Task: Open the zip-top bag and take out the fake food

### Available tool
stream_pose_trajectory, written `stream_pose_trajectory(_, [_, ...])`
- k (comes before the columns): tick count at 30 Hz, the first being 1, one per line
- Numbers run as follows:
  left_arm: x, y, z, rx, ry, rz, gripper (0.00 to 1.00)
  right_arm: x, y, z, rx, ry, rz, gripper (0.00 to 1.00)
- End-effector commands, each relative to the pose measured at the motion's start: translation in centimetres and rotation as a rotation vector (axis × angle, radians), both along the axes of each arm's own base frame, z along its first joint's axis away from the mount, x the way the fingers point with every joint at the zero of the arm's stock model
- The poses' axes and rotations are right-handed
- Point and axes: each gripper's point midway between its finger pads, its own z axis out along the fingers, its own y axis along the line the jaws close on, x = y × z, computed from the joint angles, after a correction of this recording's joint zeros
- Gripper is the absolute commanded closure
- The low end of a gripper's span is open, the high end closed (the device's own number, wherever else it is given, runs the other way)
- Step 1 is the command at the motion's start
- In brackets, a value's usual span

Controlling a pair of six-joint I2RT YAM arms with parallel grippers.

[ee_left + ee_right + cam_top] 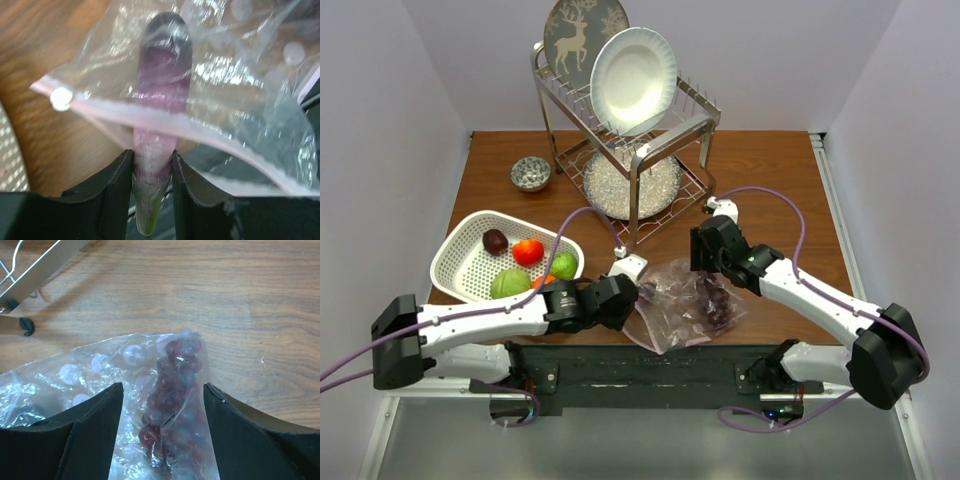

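Note:
The basket's bottom is bare beside the cabbage ball, so next I should swing my left gripper from the bag (685,305) over there and release the eggplant-like piece.
The clear zip-top bag (685,305) lies crumpled on the table's near edge between my two grippers. My left gripper (152,155) is shut on the green stem end of a long purple eggplant-like piece (164,75) of fake food. The rest of that piece still reaches into the bag past the pinkish zip strip (100,107). My right gripper (163,386) stands open just above the bag's far end, its fingers on either side of the purple grapes (170,390) inside. In the white basket (460,262) lie a cabbage ball (510,284), a lime (564,265), a red fruit (528,251) and a dark purple piece (495,241).
A metal dish rack (630,150) with a white plate (633,80) and a deer-patterned plate stands at the back centre, one foot (25,326) close to my right gripper. A small patterned bowl (531,173) sits at the back left. White walls close in both sides.

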Motion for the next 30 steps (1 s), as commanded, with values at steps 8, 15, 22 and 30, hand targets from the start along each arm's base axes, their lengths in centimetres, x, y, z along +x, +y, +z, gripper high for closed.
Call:
stream_pose_trajectory(8, [-4.5,5.9,2.3,0.049,0.152,0.007,0.95,-0.7,0.6,0.4,0.047,0.004,0.030,0.31])
stream_pose_trajectory(15, [-5.5,8.6,6.2,-0.068,0.146,0.098,0.95,-1.0,1.1,0.4,0.076,0.005,0.052,0.30])
stream_pose_trajectory(22, [-1.4,12.4,11.5,-0.240,-0.059,0.476,0.92,-1.0,1.5,1.0,0.096,-0.004,0.071,0.31])
stream_pose_trajectory(30, [3.9,13.2,15.0,-0.382,-0.352,0.707,0.87,-1.5,1.9,0.6,0.111,0.017,0.098,0.31])
